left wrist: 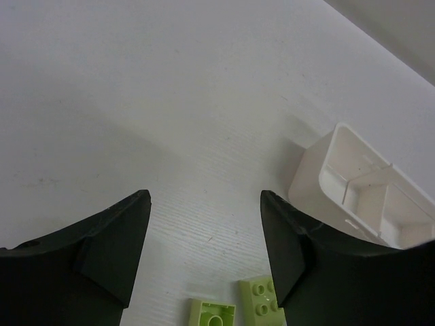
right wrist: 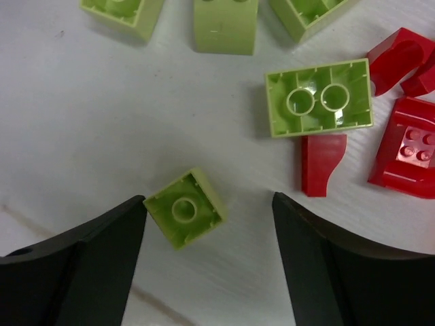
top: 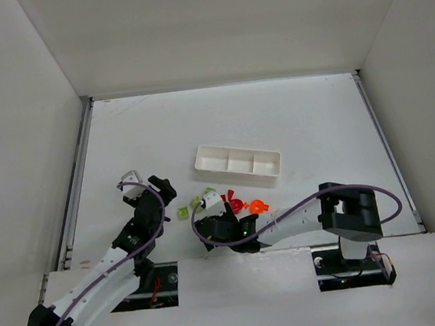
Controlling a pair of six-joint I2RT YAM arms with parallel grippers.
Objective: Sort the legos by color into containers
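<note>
My left gripper moves back, to the right in the top view, and down over the small green lego at the lego pile's end next, since it sits nearest.
The white three-compartment tray [top: 237, 163] looks empty; its left end shows in the left wrist view [left wrist: 360, 193]. Lime green legos [top: 182, 211], red legos [top: 235, 202] and an orange lego [top: 258, 204] lie loose in front of it. My right gripper [top: 207, 226] points down, open, over this pile. In the right wrist view the gripper [right wrist: 208, 204] has a small upturned green brick [right wrist: 184, 208] between its fingers, near the left one. A larger upturned green brick [right wrist: 319, 97] and red pieces [right wrist: 406, 146] lie beyond. My left gripper [top: 161, 189] [left wrist: 205, 204] is open and empty, with two green bricks [left wrist: 262, 299] just under it.
White walls enclose the table on three sides. A metal rail [top: 77, 184] runs along the left edge. The right arm's purple cable [top: 299, 205] loops low over the table in front of the pile.
</note>
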